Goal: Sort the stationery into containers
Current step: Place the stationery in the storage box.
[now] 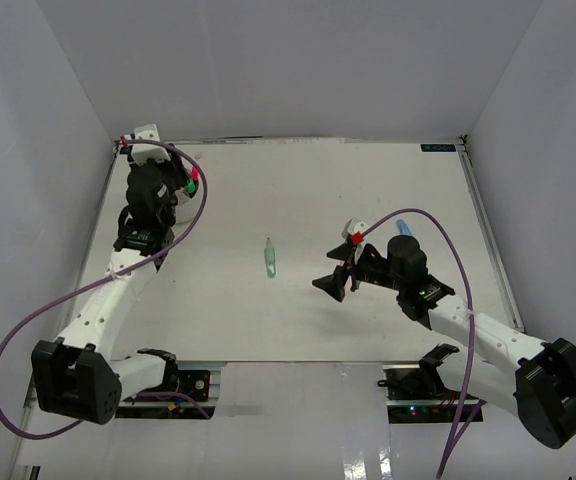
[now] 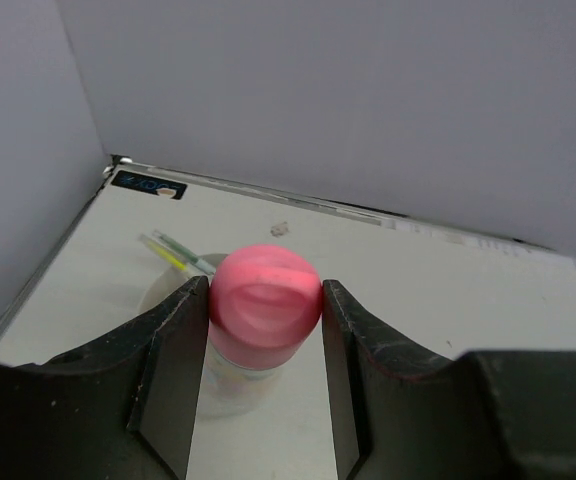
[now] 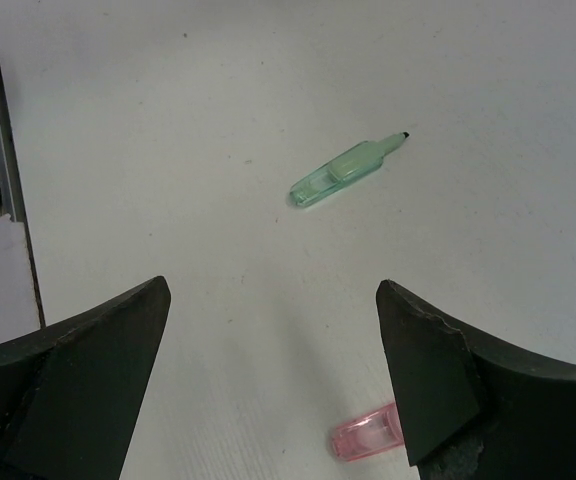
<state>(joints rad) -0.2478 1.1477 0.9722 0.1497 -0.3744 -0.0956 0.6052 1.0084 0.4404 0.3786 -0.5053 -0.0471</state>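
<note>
My left gripper already holds the pink tube (image 2: 265,305) over the round white organiser cup (image 2: 180,286). Next it will lower the tube until it stands in that cup and let go of it.
My left gripper (image 2: 265,292) is shut on the pink tube (image 2: 265,305) by its rounded cap and holds it over the round white organiser cup (image 2: 164,292). Thin pens (image 2: 180,253) stick out of the cup's far side. In the top view this gripper (image 1: 186,183) is at the far left back of the table, and the cup is mostly hidden under it. My right gripper (image 3: 273,290) is open and empty above the table. A pale green marker (image 3: 346,170) lies ahead of it. A pink marker (image 3: 366,438) lies by its right finger, partly hidden.
In the top view the pale green marker (image 1: 269,258) lies mid-table, left of the right gripper (image 1: 336,277). A blue marker lies just behind the right arm. Grey walls close in the table's left, back and right.
</note>
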